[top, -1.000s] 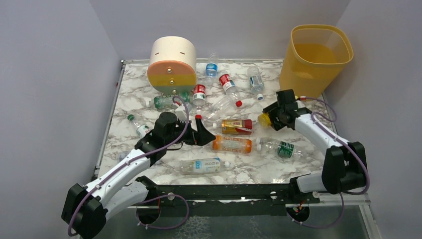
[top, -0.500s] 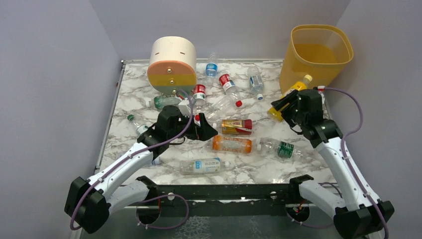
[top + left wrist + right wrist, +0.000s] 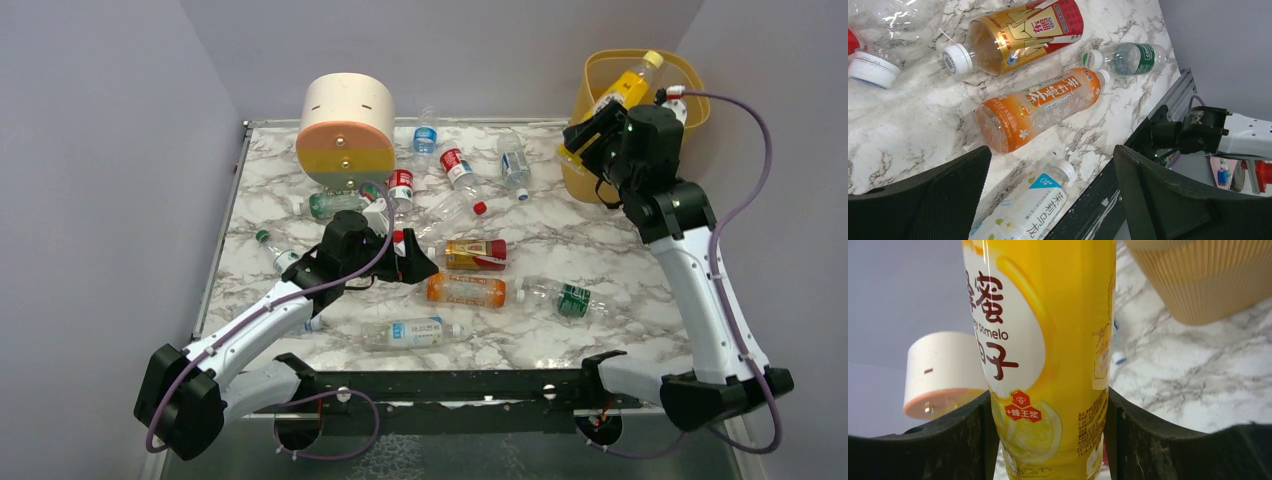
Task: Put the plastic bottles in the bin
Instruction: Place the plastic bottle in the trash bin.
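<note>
The yellow bottle's bottom end still sticks out past the bin's rim, so the robot's right gripper should next move outward over the bin's opening (image 3: 670, 77) and release the bottle there.
My right gripper (image 3: 598, 125) is shut on a yellow plastic bottle (image 3: 625, 90), held high and tilted with its base at the front-left rim of the translucent orange bin (image 3: 692, 82). In the right wrist view, the yellow bottle (image 3: 1043, 340) fills the space between both pads of the right gripper (image 3: 1048, 432), with the bin (image 3: 1208, 285) beyond it. My left gripper (image 3: 408, 262) stands open and empty low over the table's middle. In the left wrist view, an orange bottle (image 3: 1043, 107), a red-gold bottle (image 3: 1023, 32), a green-labelled bottle (image 3: 1128, 56) and a white-labelled bottle (image 3: 1023, 210) lie under the left gripper (image 3: 1052, 160).
A cream, orange and yellow round drawer unit (image 3: 346, 130) stands at the back left. Several more bottles (image 3: 455, 165) lie beside it, and one with a green cap (image 3: 275, 252) lies near the left edge. A black rail (image 3: 450, 385) runs along the near edge. Grey walls close in on three sides.
The right arm has lifted the yellow bottle from the table up to the bin's rim. The left gripper has edged slightly toward the back and stayed open.
</note>
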You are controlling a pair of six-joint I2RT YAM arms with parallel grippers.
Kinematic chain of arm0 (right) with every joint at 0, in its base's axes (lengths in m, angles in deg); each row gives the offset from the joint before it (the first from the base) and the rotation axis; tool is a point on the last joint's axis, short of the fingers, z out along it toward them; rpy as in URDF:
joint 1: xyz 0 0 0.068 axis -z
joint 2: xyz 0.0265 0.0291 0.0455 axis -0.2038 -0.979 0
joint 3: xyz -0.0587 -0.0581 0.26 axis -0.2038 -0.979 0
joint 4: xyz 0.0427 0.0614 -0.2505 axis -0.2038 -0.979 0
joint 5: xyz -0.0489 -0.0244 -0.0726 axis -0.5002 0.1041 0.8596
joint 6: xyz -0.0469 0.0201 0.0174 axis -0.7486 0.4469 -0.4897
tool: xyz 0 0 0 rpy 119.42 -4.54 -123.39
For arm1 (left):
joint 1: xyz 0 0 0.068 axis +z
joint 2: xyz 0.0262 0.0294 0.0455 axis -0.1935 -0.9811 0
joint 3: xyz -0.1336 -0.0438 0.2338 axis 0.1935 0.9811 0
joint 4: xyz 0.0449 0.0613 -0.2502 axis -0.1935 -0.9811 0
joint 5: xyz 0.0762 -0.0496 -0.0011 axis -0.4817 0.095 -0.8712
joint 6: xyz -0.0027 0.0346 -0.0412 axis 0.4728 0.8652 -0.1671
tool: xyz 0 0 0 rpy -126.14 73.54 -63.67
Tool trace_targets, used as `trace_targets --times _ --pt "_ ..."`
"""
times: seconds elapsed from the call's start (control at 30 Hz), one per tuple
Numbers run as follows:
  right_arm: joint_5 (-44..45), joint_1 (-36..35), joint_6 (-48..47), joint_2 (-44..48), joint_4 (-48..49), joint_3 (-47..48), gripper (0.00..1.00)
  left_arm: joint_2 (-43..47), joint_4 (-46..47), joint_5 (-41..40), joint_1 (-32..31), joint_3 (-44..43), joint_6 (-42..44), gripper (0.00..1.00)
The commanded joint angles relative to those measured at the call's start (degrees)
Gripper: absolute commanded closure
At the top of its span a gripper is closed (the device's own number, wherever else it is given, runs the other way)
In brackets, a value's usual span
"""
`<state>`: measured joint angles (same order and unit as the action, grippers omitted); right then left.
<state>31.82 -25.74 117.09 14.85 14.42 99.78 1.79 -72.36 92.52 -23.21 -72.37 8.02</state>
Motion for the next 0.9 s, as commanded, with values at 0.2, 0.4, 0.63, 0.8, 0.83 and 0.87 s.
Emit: trace_targets --times 0.2,0.4,0.63,0.8,0.83,0.87 --pt "6.9 4.3 -8.4 -15.9 6.1 17.7 0.41 4.1 -0.5 -1.7 -0.3 -1.2 0.3 0.01" --pt "4.2 9.4 -8.9 -22.5 14.4 21.5 0.42 4.4 -1.3 -1.6 -0.3 -1.2 0.8 0.01" --pt "2.9 14.4 -8.0 -35.2 13.2 34.0 0.43 3.0 -1.4 -1.1 -0.3 -1.3 1.8 0.01" --pt "-2.2 19.4 -5.7 -41.2 9.8 39.4 0.43 3.7 -2.4 -2.4 -0.3 -1.2 2.2 0.01" --pt "-2.4 19.8 -5.5 -42.0 9.4 39.8 0.43 3.8 -2.6 -2.5 -0.3 -1.2 2.3 0.01" --pt "-2.8 20.1 -5.7 -42.6 9.1 40.2 0.43 3.7 -2.6 -2.5 -0.3 -1.3 2.3 0.01"
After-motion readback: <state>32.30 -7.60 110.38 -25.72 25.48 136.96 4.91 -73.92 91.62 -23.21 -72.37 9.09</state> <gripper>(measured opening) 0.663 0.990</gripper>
